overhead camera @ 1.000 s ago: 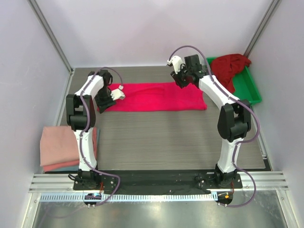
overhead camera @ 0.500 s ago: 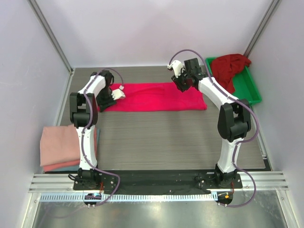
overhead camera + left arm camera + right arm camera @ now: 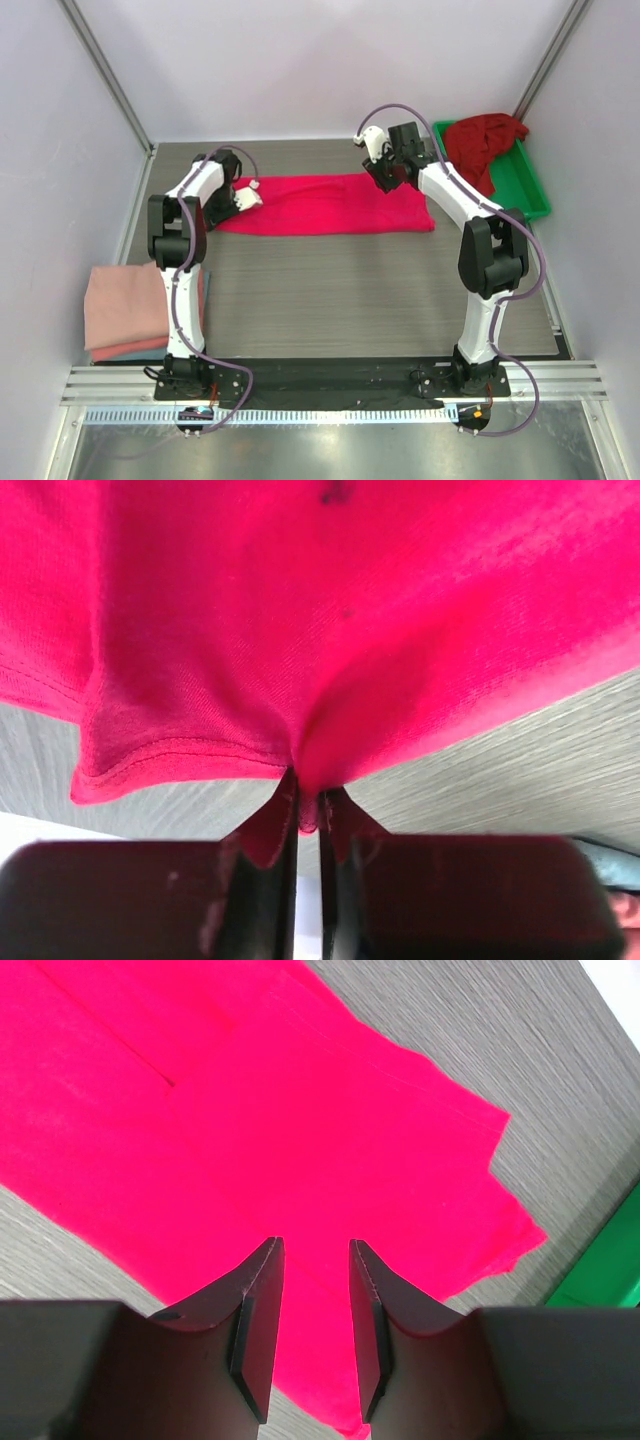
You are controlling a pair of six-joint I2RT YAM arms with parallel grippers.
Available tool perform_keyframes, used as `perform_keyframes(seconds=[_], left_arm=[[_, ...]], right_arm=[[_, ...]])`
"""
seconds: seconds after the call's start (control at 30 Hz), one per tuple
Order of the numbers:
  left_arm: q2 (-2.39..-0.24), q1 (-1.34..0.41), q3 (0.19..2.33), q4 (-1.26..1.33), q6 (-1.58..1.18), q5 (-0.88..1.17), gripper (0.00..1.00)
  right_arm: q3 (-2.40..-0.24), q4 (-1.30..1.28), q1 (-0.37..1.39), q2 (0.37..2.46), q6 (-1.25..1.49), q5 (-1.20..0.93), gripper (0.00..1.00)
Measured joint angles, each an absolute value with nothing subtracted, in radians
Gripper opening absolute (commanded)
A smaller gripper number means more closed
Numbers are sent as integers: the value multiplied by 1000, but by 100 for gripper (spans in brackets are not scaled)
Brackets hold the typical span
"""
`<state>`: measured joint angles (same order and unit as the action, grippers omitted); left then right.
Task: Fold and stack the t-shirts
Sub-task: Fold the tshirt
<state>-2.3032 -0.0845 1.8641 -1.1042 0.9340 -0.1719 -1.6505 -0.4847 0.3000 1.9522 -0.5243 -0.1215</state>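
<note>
My left gripper will swing back and to the right in the top view, onto the bare near tabletop, and release the t-shirt's hem, since the folded pinkish-red t-shirt lies crosswise.
A bright pinkish-red t-shirt [image 3: 330,204] lies folded into a long strip across the far part of the table. My left gripper [image 3: 226,205] sits at its left end, shut on a pinch of the pinkish-red t-shirt [image 3: 330,630] near the hem. Above the strip's right part my right gripper [image 3: 382,176] hovers open, nothing between its fingers [image 3: 262,1305], with the pinkish-red t-shirt [image 3: 250,1140] below them. A darker crimson t-shirt [image 3: 483,138] lies crumpled in the green tray. Pale salmon-pink folded t-shirts [image 3: 128,308] are stacked at the table's left edge.
The green plastic tray [image 3: 528,190] stands at the back right corner. Grey walls and metal posts close in the table on three sides. Both arm bases are bolted to a rail at the near edge.
My left gripper has shut on the shirt's left end, after lowering slightly. The right gripper has barely moved.
</note>
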Motion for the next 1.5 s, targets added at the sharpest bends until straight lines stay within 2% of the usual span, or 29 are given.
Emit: perform_keyframes(seconds=[0.13, 0.5, 0.77, 1.17, 1.23, 1.3, 1.33, 1.43, 1.5], left_arm=[[-2282, -96, 1818, -1100, 907, -197, 0], [-2128, -183, 1652, -1287, 875, -136, 0], [-1928, -217, 1630, -1316, 860, -119, 1], [-1864, -248, 1485, -1319, 843, -110, 1], [-1836, -262, 1462, -1319, 846, -110, 1], [-1806, -279, 1438, -1319, 849, -110, 1], [-1792, -289, 1427, -1319, 850, -110, 1], [-1755, -327, 1404, -1322, 854, -104, 1], [-1735, -358, 1398, -1322, 855, -89, 2]], right_arm=[[-1654, -477, 265, 1959, -471, -125, 38], [-1797, -496, 78, 2155, -387, -62, 40], [-1798, -564, 90, 2191, -389, -54, 42], [-1833, -614, 95, 2268, -405, -49, 44], [-1835, -616, 95, 2270, -408, -46, 41], [-1843, -624, 95, 2278, -414, -51, 32], [-1849, -630, 95, 2282, -418, -52, 24], [-1906, -668, 100, 2315, -428, -57, 13], [-1943, -682, 101, 2337, -439, -59, 11]])
